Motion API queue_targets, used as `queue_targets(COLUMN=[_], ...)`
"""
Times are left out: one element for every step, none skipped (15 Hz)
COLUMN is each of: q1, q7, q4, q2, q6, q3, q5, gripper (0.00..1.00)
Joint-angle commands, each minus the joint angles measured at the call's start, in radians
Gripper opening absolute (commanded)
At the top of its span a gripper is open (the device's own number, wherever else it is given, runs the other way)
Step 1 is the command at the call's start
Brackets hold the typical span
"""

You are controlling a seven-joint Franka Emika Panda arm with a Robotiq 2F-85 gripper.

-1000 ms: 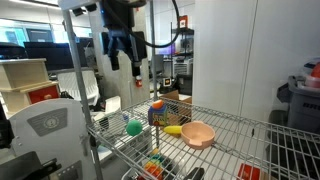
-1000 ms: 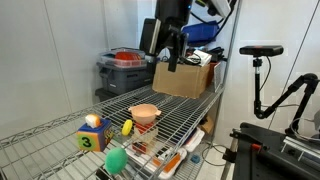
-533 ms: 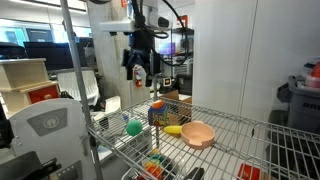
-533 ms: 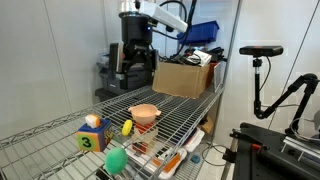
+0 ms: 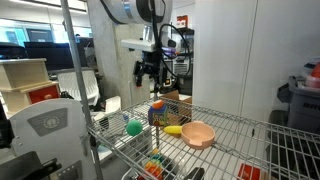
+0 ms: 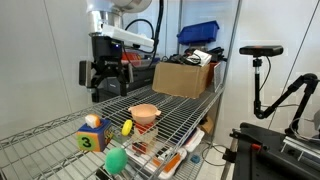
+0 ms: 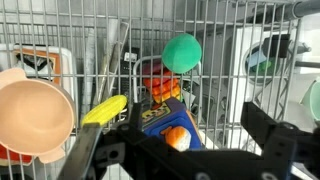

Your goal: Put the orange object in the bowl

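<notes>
The small orange object (image 5: 157, 104) (image 7: 179, 137) sits uncovered on top of the blue box below my gripper, so my gripper will lower its spread fingers around the object's sides and close on it.
The orange object (image 5: 157, 104) is a small roundish piece on top of the blue box (image 5: 158, 116) on the wire shelf; it also shows in an exterior view (image 6: 92, 120) and in the wrist view (image 7: 178, 138). The salmon-pink bowl (image 5: 198, 133) sits on the shelf a little apart from the box, also seen in an exterior view (image 6: 145, 112) and at the left of the wrist view (image 7: 35, 115). My gripper (image 5: 150, 72) hangs open and empty in the air above the box (image 6: 108, 80); in the wrist view (image 7: 195, 135) its jaws stand wide apart over the orange object.
A yellow toy corn cob (image 7: 105, 109) lies between box and bowl. A green ball (image 7: 182, 52) lies in front of the box. A cardboard box (image 6: 183, 78) stands at the shelf's far end. Shelf posts (image 5: 70, 90) rise at the corners; a lower shelf holds colourful toys (image 6: 160, 155).
The arm has moved a little way over and come lower, from the green ball's side to above the blue box. The gripper has stayed open. The objects have not moved.
</notes>
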Motion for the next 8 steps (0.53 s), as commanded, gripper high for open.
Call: queue_targets(q1=[0.007,0.011,0.013,0.018,0.021,0.026,0.03,0.034], q7=[0.018,0.02,0.019,0.022,0.023,0.028,0.031,0.039], q4=[0.246,0.294,0.341,0.388,0.435,0.483,0.528,0.572], q2=[0.167,0.202,0.236,0.27,0.303,0.338,0.368,0.401], q6=[-0.096,-0.108,-0.126,-0.141,-0.155,-0.169,-0.183,-0.192], q3=[0.012,0.014,0.014,0.016,0.016,0.014,0.013,0.011], q5=[-0.005,-0.006,-0.007,-0.006,-0.006,-0.008,-0.01,-0.011], gripper=[1.0,1.0,1.0,1.0,1.0,1.0,1.0,1.0])
